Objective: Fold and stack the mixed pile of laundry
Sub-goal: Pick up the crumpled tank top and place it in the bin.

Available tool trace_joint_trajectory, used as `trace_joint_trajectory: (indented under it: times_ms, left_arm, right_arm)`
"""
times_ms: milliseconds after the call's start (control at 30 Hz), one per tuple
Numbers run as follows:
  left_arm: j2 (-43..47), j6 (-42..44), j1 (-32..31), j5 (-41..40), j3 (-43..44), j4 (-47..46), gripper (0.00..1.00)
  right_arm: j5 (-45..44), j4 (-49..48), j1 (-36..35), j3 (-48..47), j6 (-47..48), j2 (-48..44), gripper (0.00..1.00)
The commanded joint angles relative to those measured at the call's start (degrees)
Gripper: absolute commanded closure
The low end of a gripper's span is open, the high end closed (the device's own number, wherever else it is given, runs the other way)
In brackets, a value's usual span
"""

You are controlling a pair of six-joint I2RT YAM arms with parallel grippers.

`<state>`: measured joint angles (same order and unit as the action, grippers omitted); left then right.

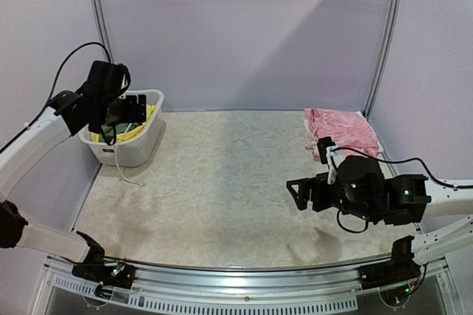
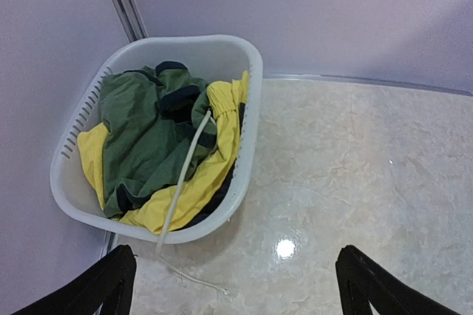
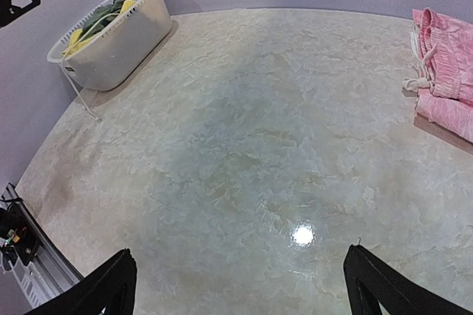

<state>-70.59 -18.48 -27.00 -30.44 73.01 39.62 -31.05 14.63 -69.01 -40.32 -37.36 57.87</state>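
My left gripper will move outward and down onto the dark-banded edge of the olive-green garment [image 2: 144, 134] next, because the garment lies on top with that edge bunched up.
The laundry pile lies in a white slotted basket [image 2: 247, 115] at the table's far left. An olive-green garment [image 2: 144, 134] is on top, over bright yellow shorts [image 2: 214, 167]. The shorts' white drawstring [image 2: 181, 182] hangs over the basket's near rim onto the table. A dark blue garment [image 2: 214, 202] peeks out underneath. A pink garment [image 1: 344, 130] lies folded flat at the far right. My left gripper [image 1: 124, 112] hovers open above the basket, with nothing between its fingers. My right gripper [image 1: 299, 193] is open and empty above the bare table, near the right side.
Pale walls enclose the marbled table [image 1: 222, 197] on three sides, with metal posts [image 1: 384, 34] in the back corners. The basket [image 1: 144, 148] sits tight against the left wall. A slotted metal rail [image 1: 236, 293] runs along the near edge between the arm bases.
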Motion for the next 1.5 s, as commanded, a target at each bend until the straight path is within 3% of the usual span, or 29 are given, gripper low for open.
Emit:
trace_joint_trajectory:
  times_ms: [0,500,767,1200,1467]
  left_arm:
    - [-3.76,-0.88,3.98,0.78,2.72,-0.18,0.05]
    - [-18.39,-2.93,17.15,8.71,10.57,-5.29,0.22]
    - [-29.02,-2.53,24.68,20.83,17.39,-8.62,0.3]
    - [-46.16,-1.91,30.88,25.63,31.37,-10.28,0.38]
    - [-55.87,-0.77,33.58,33.44,39.29,-9.35,0.41]
  right_arm:
    - [0.07,0.8,-0.42,1.16,-2.35,-0.59,0.01]
    - [3.6,-2.39,-0.38,5.0,-5.73,0.0,0.01]
    - [4.98,-4.36,-0.35,6.51,-6.99,1.27,0.01]
    - [5.87,-3.64,-0.34,5.95,-7.26,2.89,0.01]
    - [5.27,-2.3,-0.39,4.43,-7.12,4.01,0.01]
